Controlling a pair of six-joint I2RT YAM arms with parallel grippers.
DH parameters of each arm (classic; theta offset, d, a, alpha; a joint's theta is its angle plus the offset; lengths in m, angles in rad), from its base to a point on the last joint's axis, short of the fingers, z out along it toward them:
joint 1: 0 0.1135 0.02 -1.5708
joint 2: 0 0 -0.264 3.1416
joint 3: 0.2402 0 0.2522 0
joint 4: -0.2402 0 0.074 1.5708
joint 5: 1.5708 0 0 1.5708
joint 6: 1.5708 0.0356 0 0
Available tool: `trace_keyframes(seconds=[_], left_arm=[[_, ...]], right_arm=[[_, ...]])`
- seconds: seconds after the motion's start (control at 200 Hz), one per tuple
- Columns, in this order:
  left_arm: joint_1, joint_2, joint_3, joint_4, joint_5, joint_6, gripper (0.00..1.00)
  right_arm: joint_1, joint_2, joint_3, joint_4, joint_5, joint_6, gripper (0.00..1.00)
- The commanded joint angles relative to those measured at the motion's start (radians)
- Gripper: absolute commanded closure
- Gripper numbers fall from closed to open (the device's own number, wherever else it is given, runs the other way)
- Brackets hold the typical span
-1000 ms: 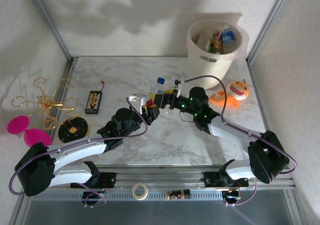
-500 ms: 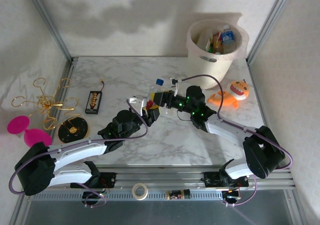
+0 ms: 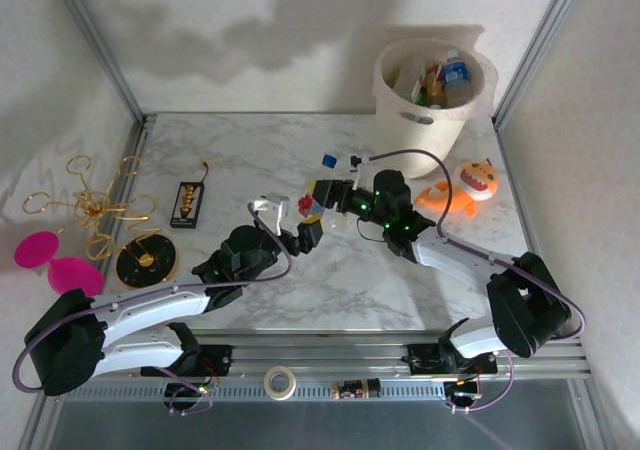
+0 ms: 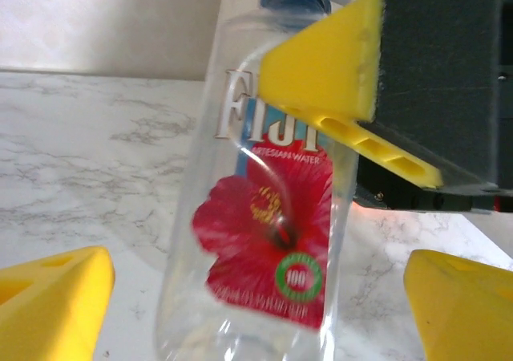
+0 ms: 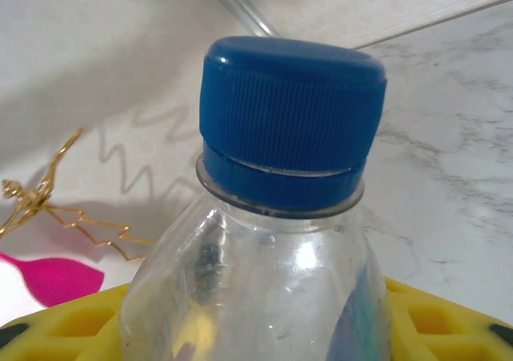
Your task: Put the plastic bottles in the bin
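Note:
The robot's right gripper will swing the bottle outward over the opening of the bin and let go of it where other bottles already lie.
A clear plastic bottle point(image 3: 318, 182) with a blue cap and a red flower label is held up over the table's middle. My right gripper point(image 3: 322, 192) is shut on it; in the right wrist view its yellow pads point(image 5: 72, 322) press the bottle point(image 5: 280, 281) just below the cap. My left gripper point(image 3: 290, 222) stands open just near-left of it. In the left wrist view its yellow fingertips point(image 4: 52, 293) are spread wide on either side of the bottle point(image 4: 272, 217), apart from it. The bin point(image 3: 436, 122) stands at the far right with several bottles point(image 3: 455, 72) inside.
An orange toy shark point(image 3: 465, 186) lies near the bin. At the left are a gold wire stand point(image 3: 95, 210), pink discs point(image 3: 45, 255), a black tray point(image 3: 188, 203) and a gold disc on a black base point(image 3: 145, 260). A tape roll point(image 3: 280, 380) sits on the front rail.
The bottle passed from one gripper to the other: my right gripper closed on it, and my left gripper opened and drew back toward the near left.

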Motion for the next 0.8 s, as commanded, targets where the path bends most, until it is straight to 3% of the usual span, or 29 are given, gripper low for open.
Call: trace_keyframes(seconds=[0.0, 0.265, 0.436, 0.581, 0.791], left_arm=[[-0.004, -0.039, -0.036, 0.05, -0.075, -0.045, 0.04], [0.03, -0.061, -0.106, 0.017, -0.215, -0.168, 0.0], [0.115, -0.02, -0.12, -0.072, -0.238, -0.325, 0.0], [0.186, 0.036, -0.136, -0.118, -0.19, -0.446, 0.0], [0.204, 0.074, -0.18, -0.075, -0.122, -0.508, 0.0]], right_arm=[[-0.046, -0.047, 0.028, -0.046, 0.061, -0.015, 0.53], [-0.21, -0.126, 0.096, -0.188, 0.107, -0.115, 0.53], [-0.306, -0.139, 0.222, -0.269, 0.17, -0.2, 0.53], [-0.384, -0.106, 0.342, -0.279, 0.195, -0.22, 0.54], [-0.481, 0.003, 0.533, -0.242, 0.251, -0.223, 0.54]])
